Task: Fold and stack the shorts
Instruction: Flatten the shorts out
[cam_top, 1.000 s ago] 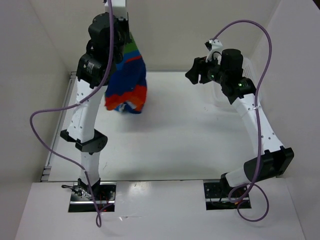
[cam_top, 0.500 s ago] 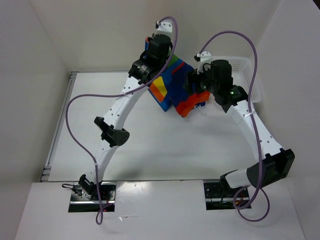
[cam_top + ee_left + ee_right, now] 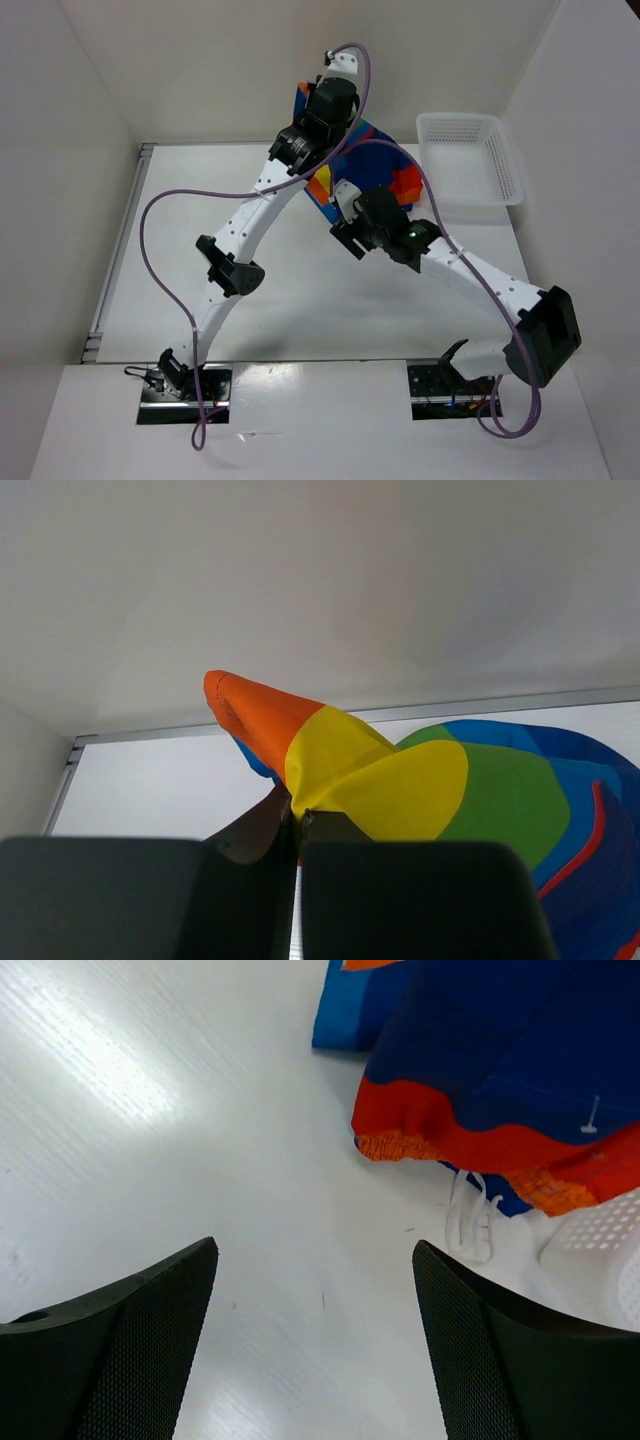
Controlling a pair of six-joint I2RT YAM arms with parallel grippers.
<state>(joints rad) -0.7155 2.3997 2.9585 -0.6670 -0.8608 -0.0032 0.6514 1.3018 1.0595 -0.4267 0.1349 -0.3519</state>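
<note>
My right gripper's open fingers have only bare table between them. It will next move down and outward to close on the shorts' near red waistband corner (image 3: 387,1132).
The rainbow-striped shorts (image 3: 388,166) hang from my left gripper (image 3: 308,105) at the back middle, and their lower part rests on the table beside the basket. In the left wrist view the jaws (image 3: 298,818) are shut on a yellow and orange fold of the shorts (image 3: 400,780). My right gripper (image 3: 350,228) is open and empty, low over the bare table just in front of the shorts. In the right wrist view the gripper (image 3: 313,1250) faces the red and orange hem of the shorts (image 3: 470,1070). A white drawstring (image 3: 470,1218) lies on the table.
A white mesh basket (image 3: 505,165) stands at the back right, and its corner shows in the right wrist view (image 3: 600,1250). White walls close in the table at the back and on both sides. The left arm's purple cable (image 3: 160,215) loops over the left half.
My left arm has swung from the back left to the back middle with the shorts. My right gripper has come from the back right down to the table in front of them.
</note>
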